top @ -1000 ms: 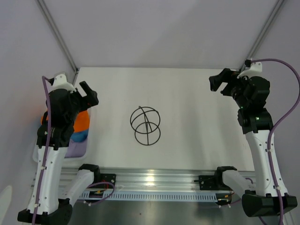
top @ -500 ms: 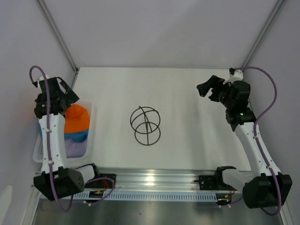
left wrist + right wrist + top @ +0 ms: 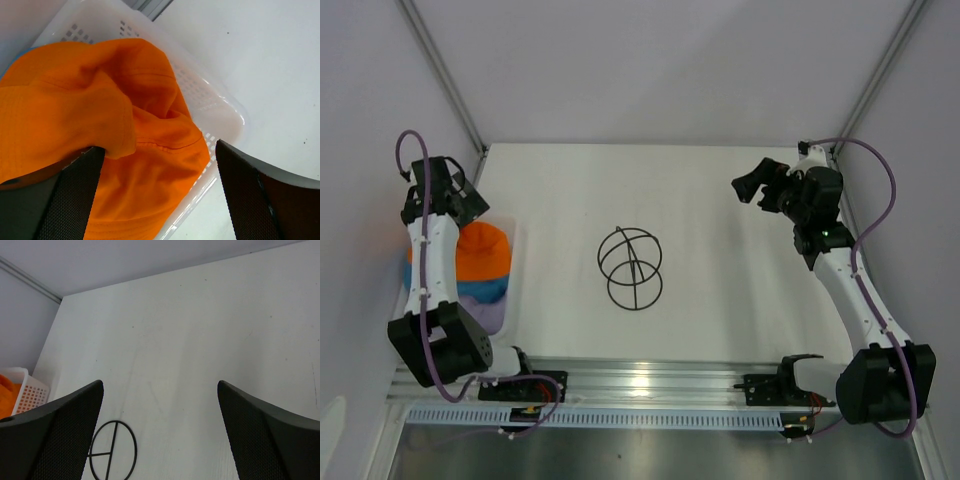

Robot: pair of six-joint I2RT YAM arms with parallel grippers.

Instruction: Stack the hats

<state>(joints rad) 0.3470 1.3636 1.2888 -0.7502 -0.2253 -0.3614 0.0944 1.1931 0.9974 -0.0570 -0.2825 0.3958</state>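
Observation:
My left gripper lowers onto the raised fold of the orange hat (image 3: 125, 125) next and closes, since that fold lies just below, between its open fingers.
The orange hat (image 3: 485, 255) lies crumpled on top of a pile in the white mesh basket (image 3: 512, 300) at the table's left edge. Below it show a strip of the blue hat (image 3: 485, 291) and part of the lavender hat (image 3: 480, 316). The pink hat is hidden. My left gripper (image 3: 470, 204) is open and empty just above the far end of the basket. In the left wrist view the gripper (image 3: 157, 147) spans the orange hat (image 3: 125, 125) without gripping it. My right gripper (image 3: 750, 189) is open and empty above the bare table at the far right.
A black wire globe frame (image 3: 631, 268) stands at the table's middle, and its edge shows in the right wrist view (image 3: 112, 450). The basket's rim (image 3: 220, 107) runs between the hat and the table. Grey walls close in the table at the back and sides.
My left arm has swung left and reached down, so its gripper now hangs over the basket's far end. My right gripper has moved left and lower over the table.

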